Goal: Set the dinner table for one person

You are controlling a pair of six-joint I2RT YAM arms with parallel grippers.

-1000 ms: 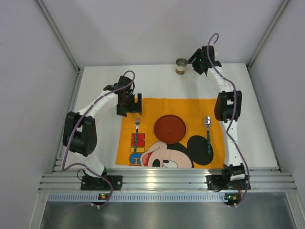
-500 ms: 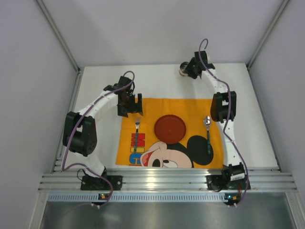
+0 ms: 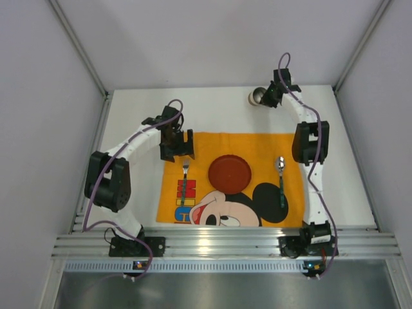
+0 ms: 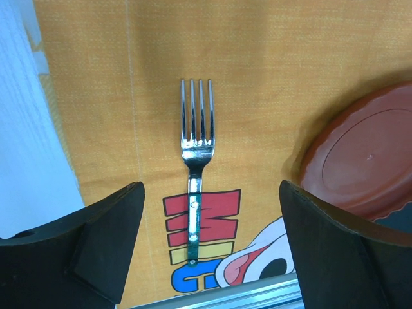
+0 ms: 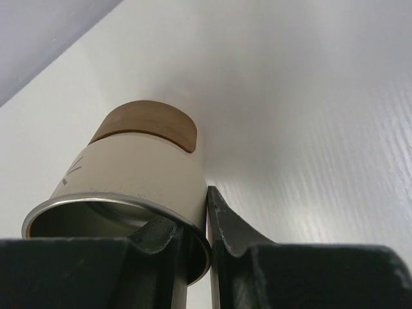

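Observation:
I will pull the cup point(image 3: 255, 97) back past the placemat's far edge with my right gripper. I will let go of it beyond the spoon's bowl point(image 3: 276, 145), because the cloth there is bare.
A cream metal cup point(image 5: 138, 170) with a brown base band is held tilted over the far part of the white dinner table point(image 3: 212, 109). It leans a little in the top view, where the cup point(image 3: 255, 97) is right of centre. My right gripper point(image 5: 193, 215) is shut on its rim, one finger inside and one against the outer wall. My left gripper point(image 4: 210, 190) hangs open above the fork point(image 4: 197, 138), holding nothing. From above, the left gripper point(image 3: 175, 143) sits over the far-left edge of the orange placemat point(image 3: 270, 145).
On the placemat lie a fork point(image 3: 185, 180) at left, a dark red plate point(image 3: 229, 173) in the middle and a spoon point(image 3: 280, 177) at right. A ribbed aluminium rail point(image 3: 225, 244) runs along the near edge. Pale lilac walls close in both sides.
My right gripper reached the cup and closed on its rim; the cup shifted slightly right and tipped. The left arm barely moved.

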